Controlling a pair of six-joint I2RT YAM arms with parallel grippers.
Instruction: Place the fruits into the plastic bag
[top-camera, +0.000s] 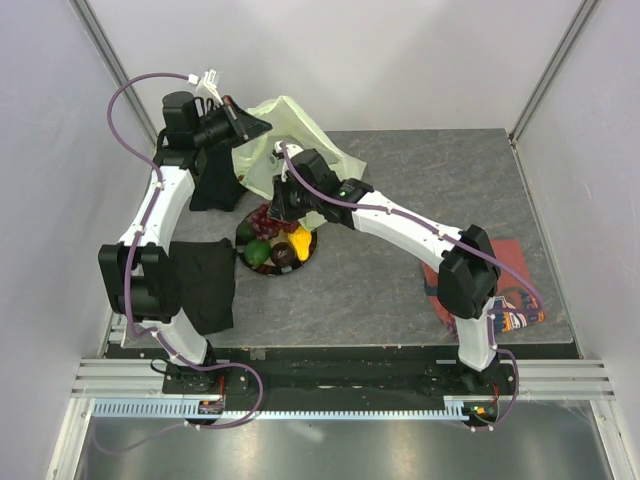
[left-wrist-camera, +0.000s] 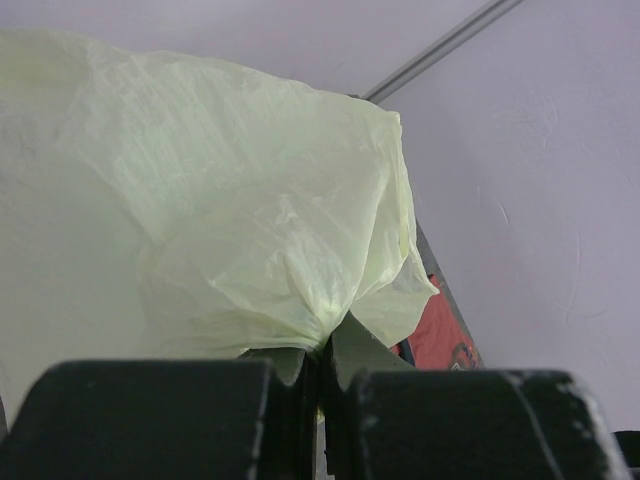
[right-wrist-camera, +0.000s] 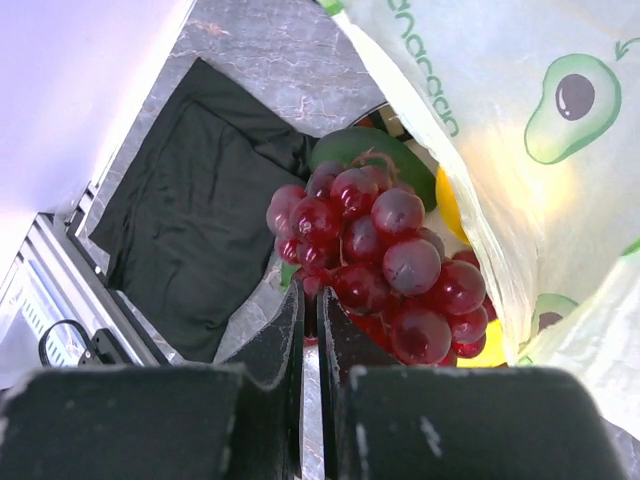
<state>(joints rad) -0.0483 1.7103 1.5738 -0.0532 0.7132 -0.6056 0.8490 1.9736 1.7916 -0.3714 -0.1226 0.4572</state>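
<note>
The grapes in my right gripper go up and outward next, then down into the plastic bag for release, since my left gripper holds the bag's edge raised.
My left gripper (top-camera: 247, 124) is raised at the back left and shut on a bunched edge of the pale green plastic bag (top-camera: 292, 128), holding it up. In the left wrist view the bag (left-wrist-camera: 250, 220) fills the frame above the pinched jaws of that gripper (left-wrist-camera: 325, 348). My right gripper (top-camera: 276, 207) hangs over the dark plate (top-camera: 247, 268), shut on the dark red-purple grape bunch (right-wrist-camera: 385, 265) at its far side (right-wrist-camera: 311, 303), beside the bag's printed wall (right-wrist-camera: 500, 120). A green fruit (top-camera: 258, 252), a yellow lemon (top-camera: 301, 240) and a dark brown fruit (top-camera: 283, 256) lie on the plate.
One black cloth (top-camera: 205, 285) lies left of the plate and another (top-camera: 215, 182) under the left arm. A red printed shirt (top-camera: 505, 290) lies at the right by the right arm's base. White walls enclose the grey table (top-camera: 400, 290).
</note>
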